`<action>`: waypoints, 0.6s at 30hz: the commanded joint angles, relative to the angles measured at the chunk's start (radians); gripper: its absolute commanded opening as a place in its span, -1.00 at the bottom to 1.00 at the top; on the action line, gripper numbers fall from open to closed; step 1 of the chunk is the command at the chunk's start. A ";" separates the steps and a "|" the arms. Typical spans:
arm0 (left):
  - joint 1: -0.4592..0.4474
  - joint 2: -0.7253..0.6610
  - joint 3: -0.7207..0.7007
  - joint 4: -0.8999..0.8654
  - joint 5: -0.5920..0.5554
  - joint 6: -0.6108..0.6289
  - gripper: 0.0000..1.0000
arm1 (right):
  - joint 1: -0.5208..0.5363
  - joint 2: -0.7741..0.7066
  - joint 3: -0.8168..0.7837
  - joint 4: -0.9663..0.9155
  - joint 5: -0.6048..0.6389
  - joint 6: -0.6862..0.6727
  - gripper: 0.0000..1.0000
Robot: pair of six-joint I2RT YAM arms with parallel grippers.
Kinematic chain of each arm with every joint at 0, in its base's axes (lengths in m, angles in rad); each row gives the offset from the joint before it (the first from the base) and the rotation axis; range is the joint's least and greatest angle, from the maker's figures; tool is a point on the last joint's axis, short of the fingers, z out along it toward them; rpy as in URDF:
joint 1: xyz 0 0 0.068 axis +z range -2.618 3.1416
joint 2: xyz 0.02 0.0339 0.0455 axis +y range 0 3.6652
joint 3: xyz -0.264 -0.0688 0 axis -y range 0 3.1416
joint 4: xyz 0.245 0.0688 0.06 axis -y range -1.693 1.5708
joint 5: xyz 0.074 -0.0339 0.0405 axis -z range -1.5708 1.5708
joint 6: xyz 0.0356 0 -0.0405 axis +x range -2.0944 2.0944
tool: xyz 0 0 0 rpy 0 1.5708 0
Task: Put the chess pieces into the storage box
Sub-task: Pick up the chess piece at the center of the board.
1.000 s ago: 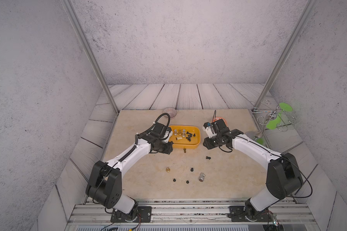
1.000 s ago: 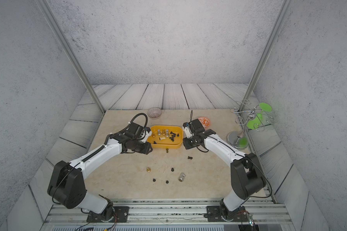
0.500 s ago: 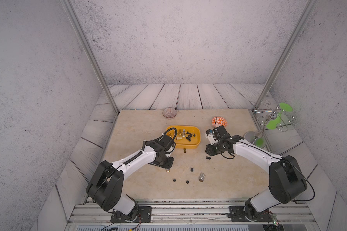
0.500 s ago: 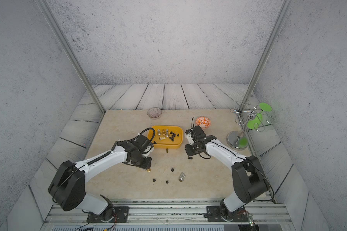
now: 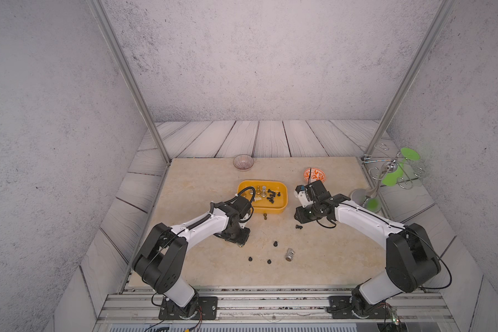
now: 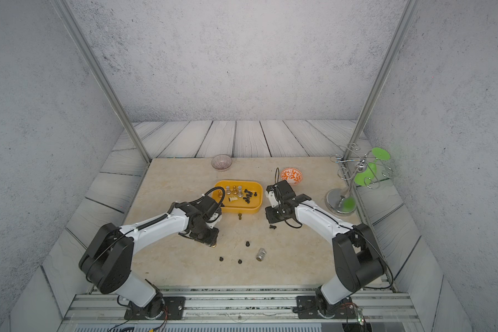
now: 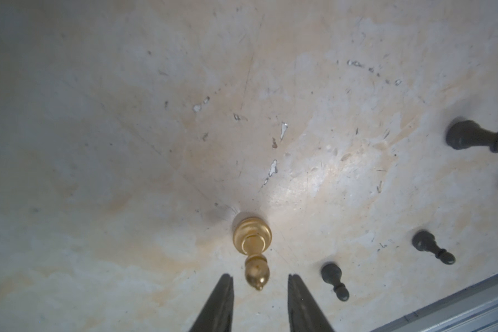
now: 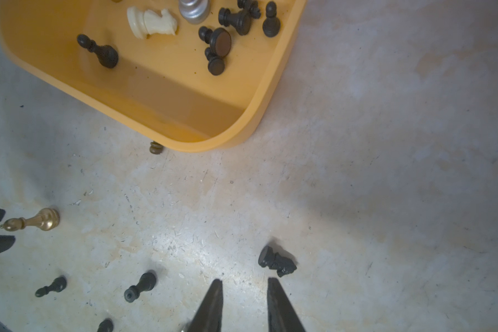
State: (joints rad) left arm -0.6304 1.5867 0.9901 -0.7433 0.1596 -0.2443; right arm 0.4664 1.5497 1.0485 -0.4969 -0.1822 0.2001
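Only the piece's rounded top reaches between my left gripper's fingers, so my left gripper will next move down past that top and close on the gold piece's neck (image 7: 254, 255).
The yellow storage box (image 5: 273, 210) (image 6: 247, 209) (image 8: 270, 95) holds several chess pieces: black ones, gold and silver ones and a cream knight (image 8: 151, 23). My left gripper (image 7: 259, 277) (image 5: 239, 243) is open and hangs low over a standing gold piece (image 7: 252, 238). The piece's top shows between the fingertips without touching either. My right gripper (image 8: 243, 280) is open and empty, just short of a black knight (image 8: 276, 260) (image 5: 298, 227) lying on its side. Loose on the table are two black pawns (image 5: 275, 244), a black rook, a fallen silver piece (image 5: 289, 254) and a small gold piece (image 5: 265, 216) by the box's front wall.
A ribbed glass bowl (image 5: 243, 162) stands at the back of the table. An orange-and-white bowl (image 5: 314, 174) sits behind my right wrist. A metal wire stand with green discs (image 5: 385, 172) stands at the right edge. An aluminium rail (image 5: 270, 299) runs along the front.
Both arms have drawn back from the box's sides toward the table's front. The left gripper came down over the gold piece, the right one toward the black knight.
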 commanded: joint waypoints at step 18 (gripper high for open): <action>-0.006 0.083 0.037 0.036 -0.019 0.026 -0.70 | 0.002 -0.039 0.004 -0.016 0.003 0.016 -0.42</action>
State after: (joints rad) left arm -0.6308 1.6543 1.0054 -0.7143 0.1493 -0.2260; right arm 0.4664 1.5497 1.0500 -0.5007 -0.1844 0.2081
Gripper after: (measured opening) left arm 0.168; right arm 0.288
